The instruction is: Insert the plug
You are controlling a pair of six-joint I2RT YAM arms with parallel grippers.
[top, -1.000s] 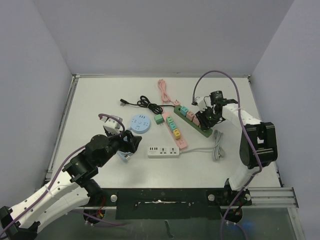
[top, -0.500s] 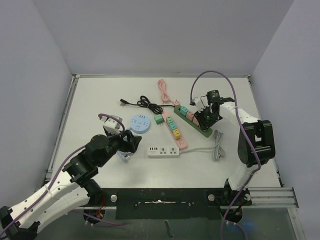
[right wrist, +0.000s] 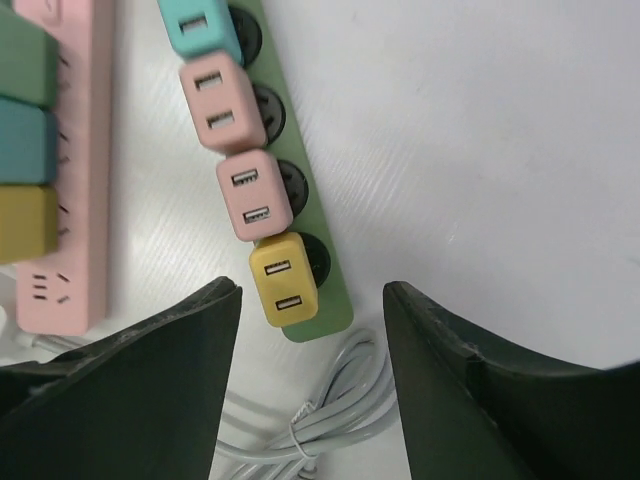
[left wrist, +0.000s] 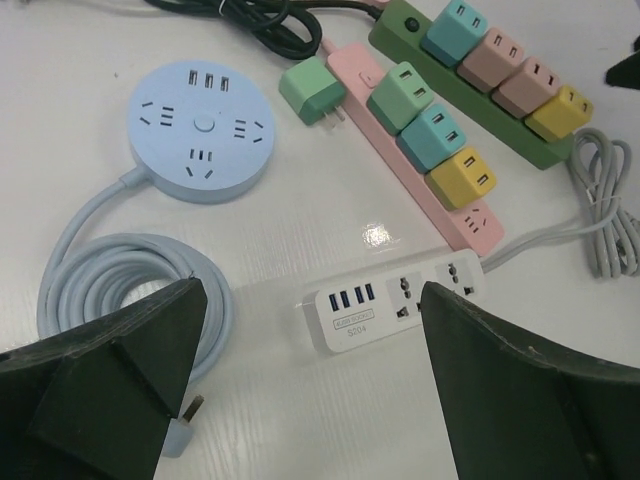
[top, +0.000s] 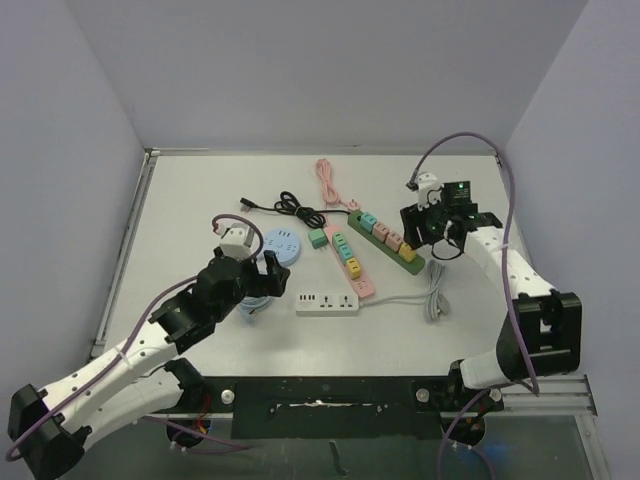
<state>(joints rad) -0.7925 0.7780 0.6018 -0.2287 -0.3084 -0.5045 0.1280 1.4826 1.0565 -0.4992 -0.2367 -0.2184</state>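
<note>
My left gripper should next reach outward and to its right in the top view, then go down around the loose green plug (top: 317, 239) (left wrist: 311, 90), which lies below.
A loose green plug (top: 317, 239) lies on the table between the round blue socket hub (top: 280, 245) and the pink power strip (top: 348, 258); it also shows in the left wrist view (left wrist: 310, 90). The pink strip (left wrist: 420, 170) carries green, teal and yellow adapters. The green power strip (top: 385, 238) holds teal, two pink and a yellow adapter (right wrist: 283, 278). My left gripper (top: 266, 270) is open and empty above the hub's coiled cable, near the white power strip (left wrist: 395, 300). My right gripper (top: 438, 238) is open and empty, hovering over the green strip's near end (right wrist: 325, 300).
A black cable (top: 290, 207) and a pink cable (top: 327, 180) lie at the back. A tied grey cable bundle (top: 435, 300) lies near the green strip's end. The hub's pale blue plug (left wrist: 180, 432) rests under my left finger. Walls close the table's far and side edges.
My right gripper has risen above the green strip's end and stands open. My left arm has reached forward and slightly right toward the blue hub.
</note>
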